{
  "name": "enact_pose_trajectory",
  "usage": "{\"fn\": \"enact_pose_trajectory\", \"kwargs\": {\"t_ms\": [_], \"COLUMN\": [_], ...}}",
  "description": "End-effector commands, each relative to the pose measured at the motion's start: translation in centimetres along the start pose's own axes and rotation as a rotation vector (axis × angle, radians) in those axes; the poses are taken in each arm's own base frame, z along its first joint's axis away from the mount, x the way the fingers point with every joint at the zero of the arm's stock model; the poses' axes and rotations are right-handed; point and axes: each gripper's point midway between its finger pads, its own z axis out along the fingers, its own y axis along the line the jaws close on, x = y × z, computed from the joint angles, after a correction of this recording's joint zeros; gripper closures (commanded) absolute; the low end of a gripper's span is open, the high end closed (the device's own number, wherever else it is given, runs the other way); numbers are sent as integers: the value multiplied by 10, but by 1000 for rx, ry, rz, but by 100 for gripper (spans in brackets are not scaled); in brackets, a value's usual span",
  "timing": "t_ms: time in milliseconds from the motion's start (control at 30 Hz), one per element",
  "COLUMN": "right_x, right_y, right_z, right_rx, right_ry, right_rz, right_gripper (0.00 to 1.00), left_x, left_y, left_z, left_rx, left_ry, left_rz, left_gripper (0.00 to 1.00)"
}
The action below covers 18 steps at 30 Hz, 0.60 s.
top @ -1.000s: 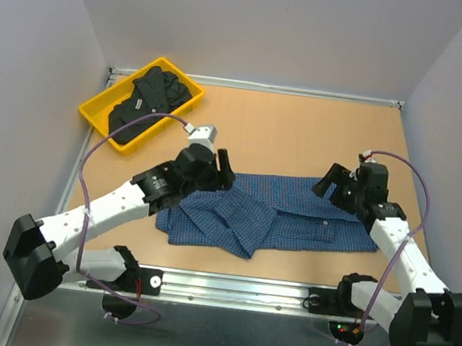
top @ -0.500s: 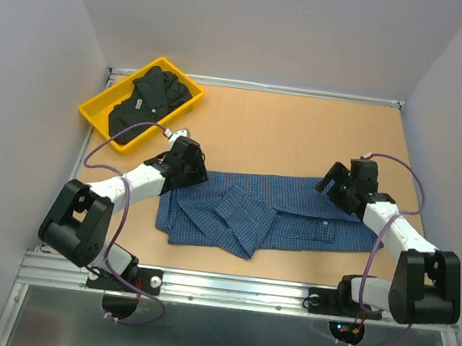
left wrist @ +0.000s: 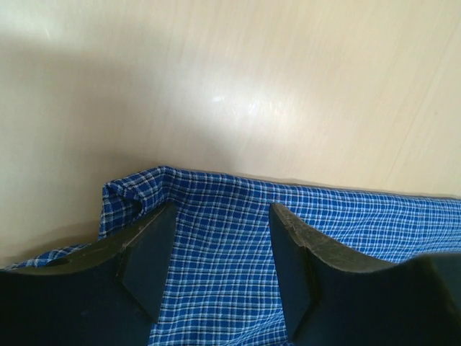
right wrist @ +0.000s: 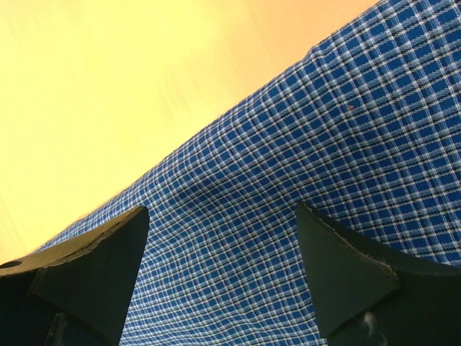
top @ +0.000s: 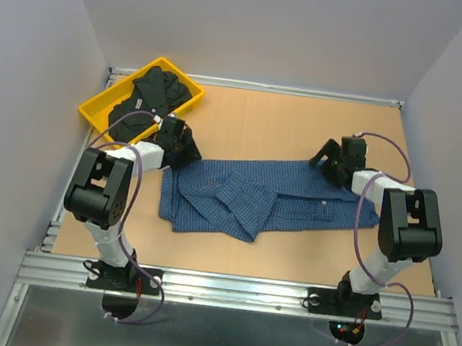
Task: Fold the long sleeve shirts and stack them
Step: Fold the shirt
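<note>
The robot's right gripper next needs to move across the shirt to its left in the top view, onto the sleeve's far corner, because that sleeve sits crooked.
The blue checked long sleeve shirt (top: 261,200) lies spread across the middle of the table, partly folded with a sleeve laid over its centre. My left gripper (top: 177,143) hovers at the shirt's far left corner, its jaws open with the cloth edge (left wrist: 223,245) lying between them. At the shirt's far right corner my right gripper (top: 331,160) stands open too, checked cloth (right wrist: 238,238) spanning the gap between its fingers. The black long sleeve shirt (top: 151,100) lies crumpled in the yellow tray.
The yellow tray (top: 92,114) sits at the table's far left corner. A metal rail (top: 234,287) runs along the near edge by the arm bases. Grey walls close in on left, right and back.
Both arms have reached farther back along the shirt's far edge, the left gripper toward the tray side, the right slightly to the left. The left jaws narrowed slightly.
</note>
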Motion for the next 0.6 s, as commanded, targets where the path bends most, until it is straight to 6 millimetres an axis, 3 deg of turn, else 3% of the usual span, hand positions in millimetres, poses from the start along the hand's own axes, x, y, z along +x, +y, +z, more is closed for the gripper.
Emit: {"fn": "enact_pose_trajectory", "kwargs": {"t_ms": [0,67,100,133,200,233,333,367,400,467,533,567], "right_x": [-18,-31,-33,-35,-34,-30,-7,8,16,37,59,69], "right_y": [22,43,58,69,99,108,143,156,166,187,190,201], "right_z": [12,-1,-9,-19,-48,-57,-95,-105,-115,-128,-128,-133], "right_rx": [-74,-151,-208,-247,-361,-405,-580,-636,-690,-772,-797,-828], "right_ry": [-8,-32,-35,-50,-70,-75,-60,-44,-29,-1,76,95], "right_rz": [-86,-143,-211,-250,-337,-403,-549,-595,-642,-705,-747,-776], "right_gripper": [12,11,11,11,11,11,11,11,11,11,11,11], "left_x": [-28,-53,-55,-72,-86,-98,-109,-119,-117,-120,-111,-112], "left_y": [-19,-42,-43,-53,-60,-61,-53,-49,-39,-30,-12,-7], "left_z": [-8,-33,-43,-66,-91,-115,-147,-170,-174,-199,-198,-211], "left_rx": [66,127,121,149,164,157,122,107,74,59,23,14], "left_ry": [-28,-94,-96,-160,-222,-280,-367,-440,-465,-543,-561,-613], "left_rz": [-6,22,34,67,120,169,243,286,297,346,371,364], "left_gripper": [34,33,30,29,25,24,20,17,7,1,1,1]}}
